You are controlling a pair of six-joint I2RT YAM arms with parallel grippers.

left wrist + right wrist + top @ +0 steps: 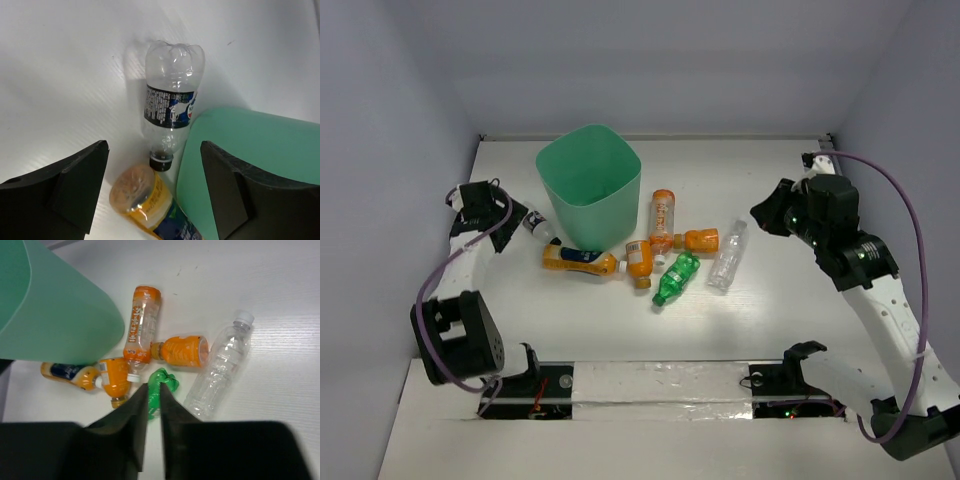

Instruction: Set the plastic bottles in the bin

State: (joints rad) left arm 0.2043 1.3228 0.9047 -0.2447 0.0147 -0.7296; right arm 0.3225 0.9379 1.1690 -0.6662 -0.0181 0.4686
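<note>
An orange bottle and the bin (588, 185) crowd the cap end. I will lower my left gripper around the clear bottle's body, between the label and the base.
The mint-green bin (588, 185) stands at the back left of the table. Several bottles lie in front of it: four orange ones (578, 260) (639, 258) (663, 220) (698, 240), a green one (676, 277) and a clear one (728, 255). A clear bottle with a dark label (538, 224) lies against the bin's left side. My left gripper (512, 216) is open just above it; its wrist view shows that bottle (170, 100), an orange bottle's base (142, 197) and the bin wall (250, 145). My right gripper (770, 215) is shut and empty, held high right of the pile; the green bottle (170, 382) shows beyond its tips.
White walls close in the table at the back and both sides. A taped strip runs along the near edge between the arm bases. The right wrist view shows the bin (60, 315) at upper left and the clear bottle (220, 370) at right.
</note>
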